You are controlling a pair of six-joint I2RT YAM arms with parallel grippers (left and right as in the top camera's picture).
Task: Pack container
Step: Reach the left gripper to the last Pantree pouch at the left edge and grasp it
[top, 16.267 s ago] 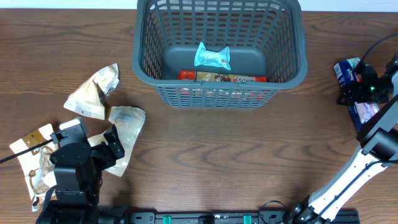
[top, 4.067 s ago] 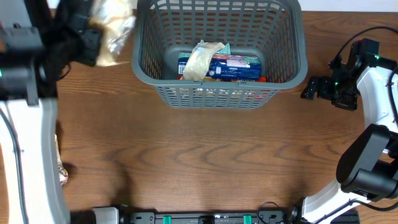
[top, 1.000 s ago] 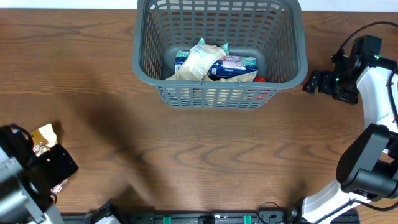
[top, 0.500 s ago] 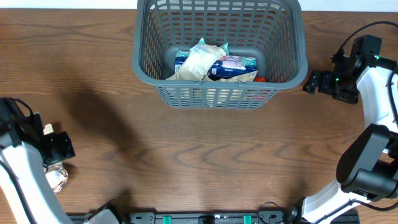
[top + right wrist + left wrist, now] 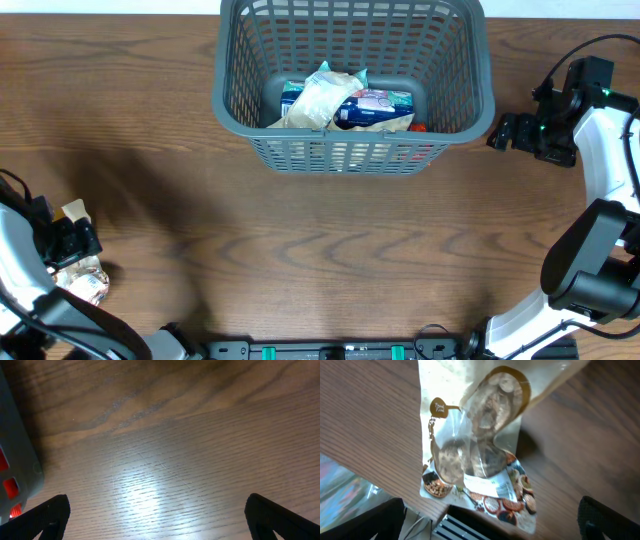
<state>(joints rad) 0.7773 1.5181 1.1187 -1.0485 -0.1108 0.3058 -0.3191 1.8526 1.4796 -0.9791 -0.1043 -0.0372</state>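
My left gripper lowers onto the packet next, to then close across the snack packet's middle, by the brown-edged window.
The grey-blue basket stands at the back centre and holds a cream packet, a blue packet and a red item. My left gripper is open at the far left front, above a clear and gold snack packet. In the left wrist view the packet lies flat between my spread fingers, untouched. My right gripper is open and empty just right of the basket. In the right wrist view its fingers hover over bare table, with the basket's corner at the left.
The wooden table's front left edge runs close to the packet, with a black rail below it. The right arm curves along the table's right side.
My left gripper has shifted a little left along the table's left front, staying over the snack packet. The basket's contents and the right arm have not moved in the last second.
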